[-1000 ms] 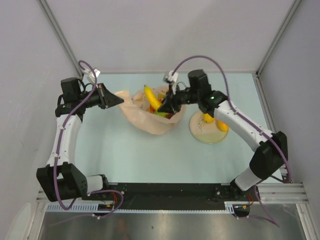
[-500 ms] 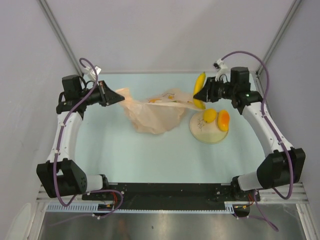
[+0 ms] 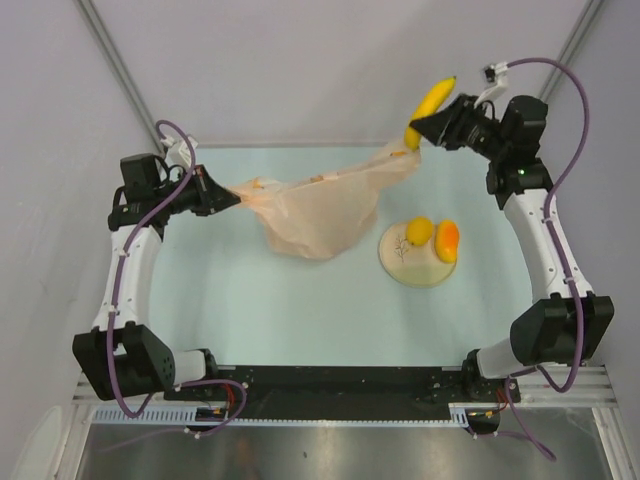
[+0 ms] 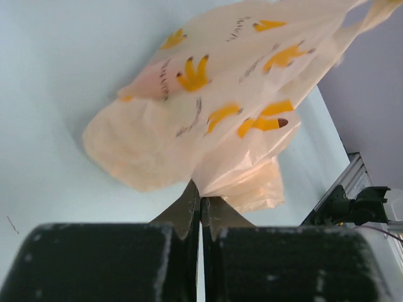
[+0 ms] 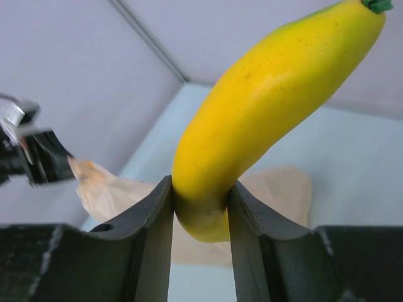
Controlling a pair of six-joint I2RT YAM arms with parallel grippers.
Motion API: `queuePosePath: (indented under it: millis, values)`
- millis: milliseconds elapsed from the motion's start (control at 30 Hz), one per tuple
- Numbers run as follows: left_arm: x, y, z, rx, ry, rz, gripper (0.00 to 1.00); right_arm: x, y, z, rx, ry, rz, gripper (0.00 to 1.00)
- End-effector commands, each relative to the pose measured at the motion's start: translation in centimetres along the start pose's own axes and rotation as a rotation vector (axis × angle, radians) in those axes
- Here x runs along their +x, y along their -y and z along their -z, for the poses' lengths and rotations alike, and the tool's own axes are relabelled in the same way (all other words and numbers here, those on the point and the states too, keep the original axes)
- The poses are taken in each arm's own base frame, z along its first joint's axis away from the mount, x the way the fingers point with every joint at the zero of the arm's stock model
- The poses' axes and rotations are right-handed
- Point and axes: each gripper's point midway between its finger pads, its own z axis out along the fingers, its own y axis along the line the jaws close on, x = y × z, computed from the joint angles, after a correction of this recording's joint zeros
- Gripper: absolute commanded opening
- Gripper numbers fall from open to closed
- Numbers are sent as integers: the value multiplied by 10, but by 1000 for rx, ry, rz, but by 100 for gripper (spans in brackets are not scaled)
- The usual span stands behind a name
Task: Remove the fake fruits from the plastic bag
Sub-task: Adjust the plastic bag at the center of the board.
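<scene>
The plate lies below and back from the banana (image 3: 433, 102), so my right gripper will next bring it back and down onto the empty side (image 3: 396, 256) beside the lemon and release it.
My right gripper (image 3: 417, 131) is shut on the lower end of a yellow banana (image 3: 433, 102) and holds it high at the back right; the right wrist view shows the banana (image 5: 271, 94) pinched between the fingers of that gripper (image 5: 200, 204). The peach-orange plastic bag (image 3: 315, 215) hangs stretched between the arms, its right corner pulled up close under the banana. My left gripper (image 3: 232, 198) is shut on the bag's left edge, as the left wrist view shows for the gripper (image 4: 200, 202) and the bag (image 4: 208, 113). Other fruits inside the bag are hidden.
A round cream plate (image 3: 412, 271) lies on the table right of the bag, with a yellow lemon (image 3: 420, 231) and an orange fruit (image 3: 446, 238) on it. Grey walls and metal frame posts enclose the table on three sides.
My right gripper has lifted the banana out of the bag and carried it up and to the back right. The bag has been pulled taut and stretched rightward. The left gripper has held its place.
</scene>
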Motion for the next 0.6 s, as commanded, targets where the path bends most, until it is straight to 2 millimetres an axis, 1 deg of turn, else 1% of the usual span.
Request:
queuePosePath:
  millis: [0, 33, 67, 100, 133, 167, 200, 233, 267, 333, 367, 433, 467, 567]
  values:
    - [-18, -7, 13, -70, 55, -79, 0, -83, 5, 2, 20, 299, -79, 25]
    - [-15, -5, 13, -56, 52, -64, 0, -84, 7, 1, 31, 309, -111, 26]
    - [-16, -2, 12, -39, 61, -64, 0, -81, 10, -1, 33, 301, -141, 26]
    - [-13, 6, 11, 3, 60, -36, 0, -73, 11, -5, 27, 273, -186, 26]
    - [-7, 6, 9, 20, 53, -9, 0, -61, 2, -14, 2, 234, -212, 26]
    - [-8, 10, 8, 40, 62, -13, 0, -47, -9, -21, -38, 186, -228, 26]
    - [-5, 14, 8, 60, 59, -4, 0, -33, -14, -29, -60, 143, -255, 26]
    - [-5, 15, 8, 62, 58, -6, 0, -23, -25, -34, -90, 114, -266, 26]
    - [-5, 19, 6, 69, 53, -16, 0, -6, -48, -44, -139, 67, -277, 26]
    - [-8, 25, 6, 79, 50, -33, 0, 10, -68, -51, -182, 24, -300, 26]
    - [-7, 30, 4, 92, 41, -43, 0, 23, -88, -56, -222, -12, -304, 26]
    - [-11, 36, 3, 96, 39, -72, 0, 36, -106, -60, -261, -50, -309, 26]
    - [-9, 41, 1, 106, 31, -83, 0, 47, -119, -62, -290, -84, -314, 26]
    - [-10, 43, -2, 107, 29, -91, 0, 57, -128, -65, -307, -115, -325, 26]
